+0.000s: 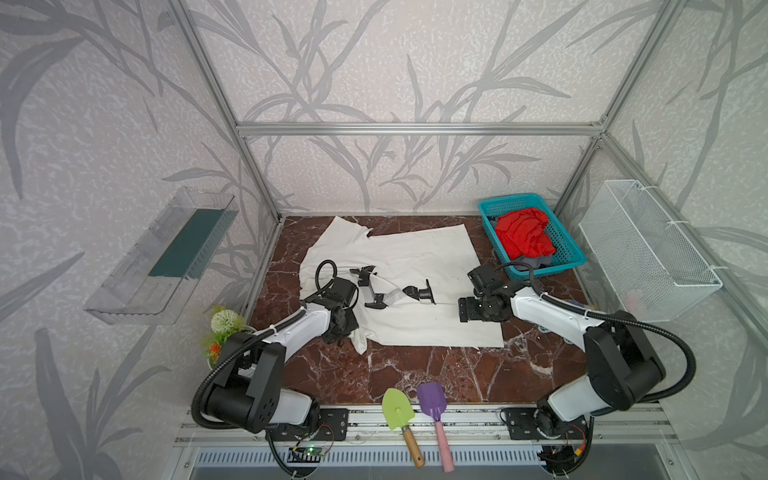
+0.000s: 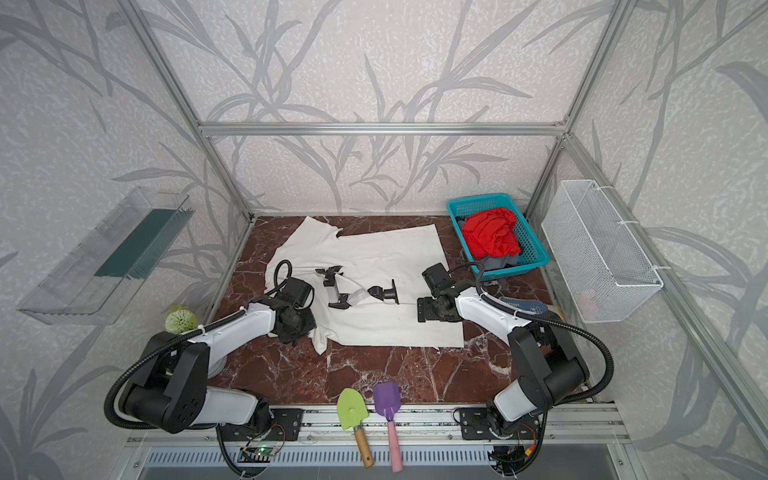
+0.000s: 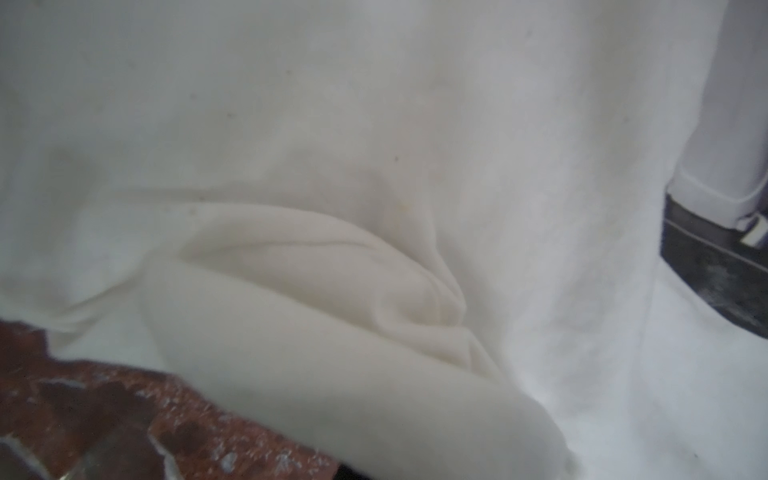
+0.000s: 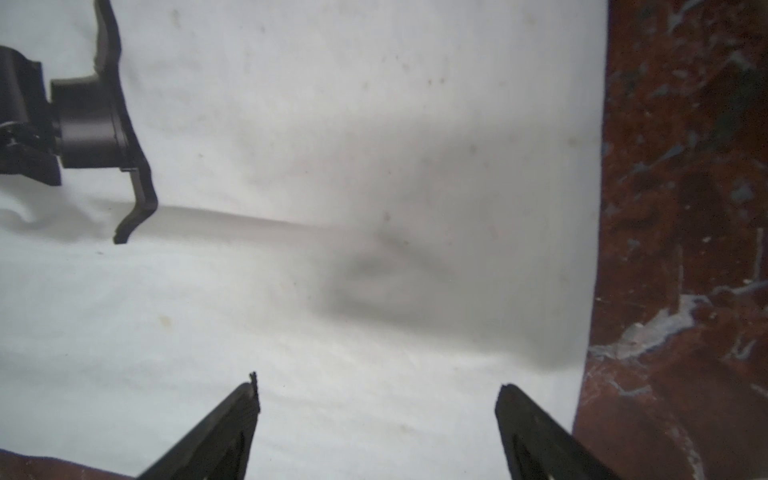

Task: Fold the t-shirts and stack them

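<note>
I will next lift my left gripper and pull back over the bare marble between it and the base, then release the cloth there to open its bunched fold.
A large cream-white t-shirt (image 1: 415,266) (image 2: 382,257) with a black-and-grey robot-arm print lies spread on the marble table in both top views. My left gripper (image 1: 343,332) (image 2: 297,332) sits at the shirt's near-left corner, shut on a bunched fold of the cloth (image 3: 332,353), which hides its fingers. My right gripper (image 1: 463,309) (image 4: 376,390) hovers open over the shirt's right edge, with nothing between its fingertips (image 4: 245,399). A red t-shirt (image 1: 523,235) (image 2: 490,232) is piled on a dark grey one (image 1: 538,262) in the teal basket.
The teal basket (image 1: 515,198) stands at the back right. A white wire basket (image 1: 648,249) hangs on the right wall and a clear bin (image 1: 166,257) on the left wall. A green trowel (image 1: 397,409) and purple shovel (image 1: 432,401) lie at the front edge. A potted plant (image 1: 224,324) stands at the left.
</note>
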Available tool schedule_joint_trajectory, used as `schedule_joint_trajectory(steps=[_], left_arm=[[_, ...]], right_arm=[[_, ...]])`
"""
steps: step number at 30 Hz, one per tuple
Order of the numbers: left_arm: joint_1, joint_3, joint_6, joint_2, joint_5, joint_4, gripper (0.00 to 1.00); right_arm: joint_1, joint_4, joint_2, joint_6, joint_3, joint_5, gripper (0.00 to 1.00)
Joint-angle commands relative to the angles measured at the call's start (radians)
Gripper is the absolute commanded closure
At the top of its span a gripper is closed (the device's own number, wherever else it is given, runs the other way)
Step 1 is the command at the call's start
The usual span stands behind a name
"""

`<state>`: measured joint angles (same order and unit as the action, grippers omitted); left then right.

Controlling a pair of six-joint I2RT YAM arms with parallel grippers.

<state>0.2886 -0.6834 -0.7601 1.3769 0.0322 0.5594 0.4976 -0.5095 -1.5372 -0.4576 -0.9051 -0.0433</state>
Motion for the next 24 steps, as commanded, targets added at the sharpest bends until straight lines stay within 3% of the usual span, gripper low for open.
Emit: schedule_joint_trajectory(steps=[1, 6, 8, 12, 20, 24], left_arm=[[0.007, 0.003, -0.008, -0.138, 0.048, 0.159, 1.0], [0.015, -0.041, -0.063, -0.418, 0.066, 0.425, 1.0], [0.015, -0.038, -0.098, -0.53, 0.009, 0.445, 1.0], [0.017, -0.092, -0.158, -0.669, 0.004, 0.563, 1.0], [0.017, -0.274, -0.164, -0.775, 0.071, 0.725, 1.0], [0.017, -0.289, -0.145, -0.77, 0.063, 0.729, 1.0]], right_arm=[[0.004, -0.055, 0.026, 0.013, -0.041, -0.007, 0.1], [0.004, -0.126, 0.077, -0.011, -0.032, -0.022, 0.1], [0.003, -0.147, 0.116, -0.039, 0.003, -0.027, 0.1], [-0.002, -0.193, 0.202, -0.133, 0.094, -0.071, 0.1], [-0.03, -0.198, 0.25, -0.271, 0.212, -0.069, 0.2], [-0.044, -0.207, 0.283, -0.295, 0.241, -0.072, 0.32]])
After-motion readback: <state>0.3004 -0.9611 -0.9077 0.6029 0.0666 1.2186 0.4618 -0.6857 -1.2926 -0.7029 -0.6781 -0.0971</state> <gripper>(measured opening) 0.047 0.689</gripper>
